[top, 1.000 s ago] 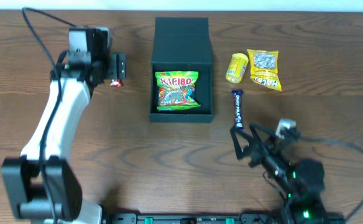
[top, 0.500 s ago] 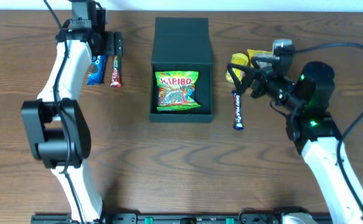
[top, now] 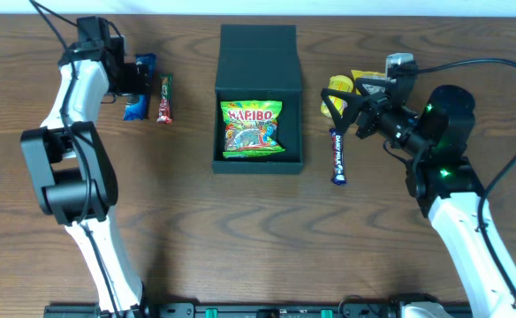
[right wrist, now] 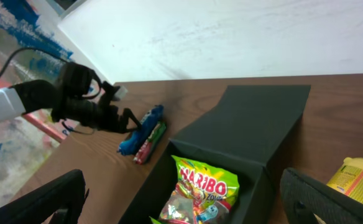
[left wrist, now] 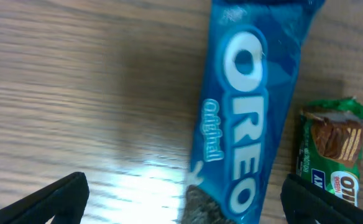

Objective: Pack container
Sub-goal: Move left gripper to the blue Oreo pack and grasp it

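I will lower my left gripper next and shift it toward the wafer bar onto the blue Oreo packet (top: 137, 104) (left wrist: 243, 124), because the packet is off-centre between my open fingers, closer to that bar.
The container (top: 292, 115), a dark box with its flap lid open at the back, stands mid-table and holds a green Haribo bag (top: 252, 129). My left gripper (top: 141, 78) is open, low over a blue Oreo packet (top: 137, 104). In the left wrist view its fingers (left wrist: 57, 199) straddle the Oreo packet (left wrist: 243, 124) without closing on it. My right gripper (top: 346, 110) is open and empty, held above the table right of the container. In the right wrist view the right gripper (right wrist: 181, 205) looks toward the container (right wrist: 262, 124) and Haribo bag (right wrist: 200, 193).
A green and red wafer bar (top: 164, 99) lies right of the Oreo and also shows in the left wrist view (left wrist: 334, 155). Right of the container lie a yellow packet (top: 336, 88), a yellow bag (top: 368, 79) and a dark chocolate bar (top: 337, 155).
My left gripper moved to the far left and came down over the Oreo packet. My right arm swung up from the table's front to beside the container, then held still.
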Robot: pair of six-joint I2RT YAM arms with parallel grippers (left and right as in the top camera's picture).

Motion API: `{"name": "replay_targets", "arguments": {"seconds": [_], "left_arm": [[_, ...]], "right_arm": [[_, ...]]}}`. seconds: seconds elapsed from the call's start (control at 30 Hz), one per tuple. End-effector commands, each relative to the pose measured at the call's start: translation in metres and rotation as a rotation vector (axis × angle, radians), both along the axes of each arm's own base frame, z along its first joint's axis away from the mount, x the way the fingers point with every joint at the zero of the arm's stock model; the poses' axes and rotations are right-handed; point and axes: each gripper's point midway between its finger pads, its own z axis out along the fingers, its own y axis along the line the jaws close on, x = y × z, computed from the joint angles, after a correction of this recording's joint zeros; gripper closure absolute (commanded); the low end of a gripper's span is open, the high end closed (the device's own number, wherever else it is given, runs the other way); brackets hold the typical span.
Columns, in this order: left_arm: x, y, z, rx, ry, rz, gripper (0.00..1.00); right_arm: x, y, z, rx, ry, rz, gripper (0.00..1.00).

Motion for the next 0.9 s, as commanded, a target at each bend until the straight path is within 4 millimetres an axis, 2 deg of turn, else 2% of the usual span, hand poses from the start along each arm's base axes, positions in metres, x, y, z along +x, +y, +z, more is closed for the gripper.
{"name": "replay_targets", "arguments": {"seconds": [0.0, 0.17, 0.2, 0.33, 0.47, 0.53, 0.67, 0.77, 0.87], "left_arm": [[0.005, -0.012, -0.010, 0.034, 0.016, -0.086, 0.00], [0.003, -0.008, -0.017, 0.096, 0.039, -0.100, 0.00], [0.002, -0.008, -0.020, 0.094, 0.046, -0.100, 0.06], [0.001, -0.009, -0.029, 0.091, 0.060, -0.102, 0.16], [0.000, -0.009, -0.034, 0.088, 0.070, -0.104, 0.17], [0.001, -0.009, -0.036, 0.088, 0.071, -0.103, 0.20], [0.001, -0.009, -0.037, 0.087, 0.072, -0.103, 0.33], [0.000, -0.009, -0.037, 0.087, 0.075, -0.103, 0.46], [-0.001, -0.009, -0.037, 0.086, 0.080, -0.102, 0.52]], "right_arm": [[0.007, -0.001, -0.002, 0.011, 0.017, -0.001, 0.01], [0.009, -0.001, -0.006, 0.023, 0.039, -0.005, 0.01], [0.009, -0.001, -0.006, 0.023, 0.038, -0.004, 0.01], [0.009, -0.001, -0.005, 0.029, 0.037, -0.006, 0.01], [0.009, -0.001, -0.005, 0.037, 0.045, -0.008, 0.01], [0.009, -0.001, -0.005, 0.043, 0.050, -0.010, 0.01], [0.009, -0.001, -0.005, 0.043, 0.049, -0.010, 0.01], [0.010, -0.002, -0.004, 0.043, 0.042, -0.012, 0.01], [0.012, -0.008, -0.004, 0.041, 0.043, -0.035, 0.01]]}}
